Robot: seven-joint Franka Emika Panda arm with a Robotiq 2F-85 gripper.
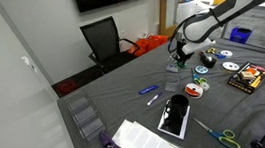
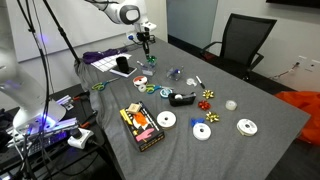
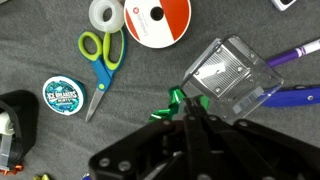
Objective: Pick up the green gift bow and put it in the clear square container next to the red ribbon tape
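My gripper holds the bow (image 3: 162, 113) and will next shift toward the right in the wrist view to the empty clear square container (image 3: 232, 77) below, go down over the container's bottom and let go.
In the wrist view my gripper (image 3: 184, 104) is shut on the green gift bow (image 3: 162, 113), whose shiny green loops stick out to the left of the fingertips. The clear square container (image 3: 228, 75) lies just up and to the right of the fingertips, with nothing visible in it. The red ribbon tape (image 3: 158, 20), with its white middle, lies at the top of the view, left of the container. In both exterior views the gripper (image 1: 179, 54) (image 2: 147, 44) hangs above the grey table near the red ribbon tape (image 1: 194, 90) (image 2: 141, 80). The bow shows there as a bit of shiny green just under the fingers.
Green-handled scissors (image 3: 100, 57), a white tape roll (image 3: 105, 13) and a round teal tin (image 3: 63, 95) lie left of the bow. A blue box cutter and a purple pen (image 3: 291, 95) lie right of the container. Ribbon spools (image 2: 203, 131) and a black tape dispenser (image 2: 182, 98) lie near the spot.
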